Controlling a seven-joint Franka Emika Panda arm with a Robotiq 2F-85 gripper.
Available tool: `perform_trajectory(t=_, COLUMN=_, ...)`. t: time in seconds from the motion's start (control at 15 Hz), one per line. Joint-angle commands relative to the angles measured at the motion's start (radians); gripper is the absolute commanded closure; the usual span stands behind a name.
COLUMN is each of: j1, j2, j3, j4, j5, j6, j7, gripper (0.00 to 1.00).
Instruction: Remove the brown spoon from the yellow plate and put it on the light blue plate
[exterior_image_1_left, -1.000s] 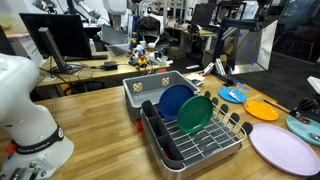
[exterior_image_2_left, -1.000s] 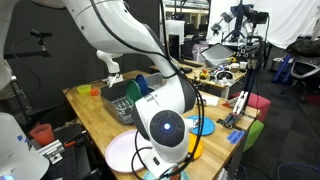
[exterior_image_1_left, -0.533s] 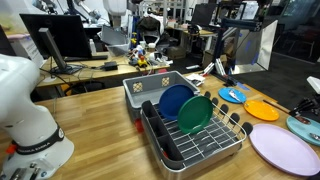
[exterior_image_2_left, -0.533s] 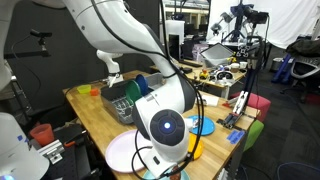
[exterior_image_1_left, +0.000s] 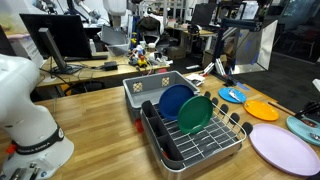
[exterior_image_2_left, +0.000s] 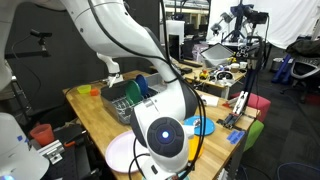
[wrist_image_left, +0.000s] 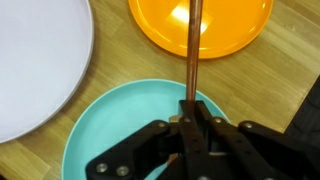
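I need to lower my gripper next, away from the yellow plate and farther over the light blue plate, to let go of the spoon, because the spoon's handle is still across the yellow plate.
In the wrist view my gripper (wrist_image_left: 192, 108) is shut on the brown spoon (wrist_image_left: 191, 50). Its thin handle runs from the jaws away over the wood onto the yellow plate (wrist_image_left: 230, 25). The jaws hang over the far rim of the light blue plate (wrist_image_left: 105, 135). The spoon's bowl does not show. In an exterior view the yellow plate (exterior_image_1_left: 262, 109) and the light blue plate (exterior_image_1_left: 300, 127) lie side by side at the table's right end. The gripper (exterior_image_1_left: 314, 102) is cut off by the frame edge above them.
A big lavender plate (wrist_image_left: 40, 60) (exterior_image_1_left: 283, 148) lies beside the light blue plate. A small bright blue plate (exterior_image_1_left: 233, 95) lies behind the yellow one. A dish rack (exterior_image_1_left: 190, 135) holds upright blue and green plates. In an exterior view the arm (exterior_image_2_left: 165, 125) hides most of the table.
The arm has shifted slightly in both exterior views. The plates have not moved.
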Motion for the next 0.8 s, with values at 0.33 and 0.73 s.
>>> perform_trajectory(t=0.33, j1=-0.051, j2=0.067, j3=-0.007, j4=0.051, j5=0.029, j6=-0.027, j7=0.013, gripper=0.98)
perform_trajectory(t=0.73, j1=-0.075, j2=0.091, j3=-0.008, j4=0.078, j5=0.040, j6=-0.023, j7=0.032, gripper=0.98)
